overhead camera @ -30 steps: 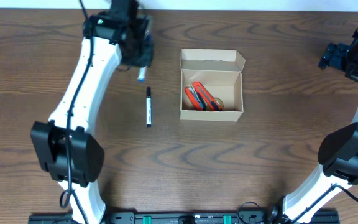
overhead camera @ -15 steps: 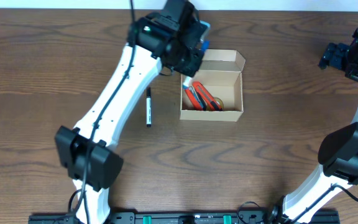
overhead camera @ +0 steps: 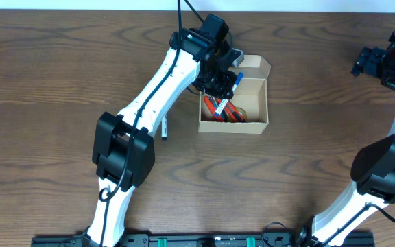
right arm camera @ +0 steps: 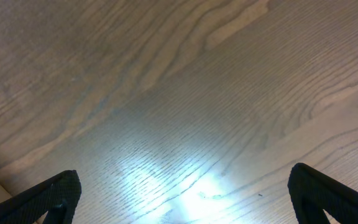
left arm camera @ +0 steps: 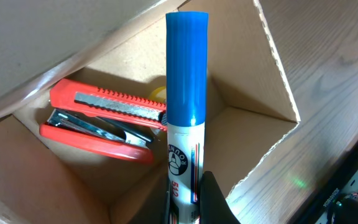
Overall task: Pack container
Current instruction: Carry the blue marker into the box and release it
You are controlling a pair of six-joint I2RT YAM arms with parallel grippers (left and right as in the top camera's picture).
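Next, my left gripper lowers within the open box's cardboard sides and releases the white marker onto the red cutter and the red stapler, since they lie below it.
The container (overhead camera: 233,127) is a tan cardboard box in the middle of the table, its flap lid (overhead camera: 254,63) folded back. Red cutters (overhead camera: 218,110) lie inside it at the left. My left gripper (overhead camera: 223,86) hangs over the open box, shut on a white marker with a blue cap (left arm camera: 187,93). In the left wrist view the marker points into the container (left arm camera: 253,81), above the red cutters (left arm camera: 104,118), and the left gripper (left arm camera: 188,205) clamps its white barrel. At the far right my right gripper (overhead camera: 367,63) is open over bare wood, its fingers (right arm camera: 55,194) wide apart.
A black marker (overhead camera: 164,129) lies on the wooden table (overhead camera: 46,103) left of the box, partly under my left arm. My right arm's base stands at the lower right.
My left arm has swung right with the blue-capped marker, from left of the box to over its opening. The right arm has not moved.
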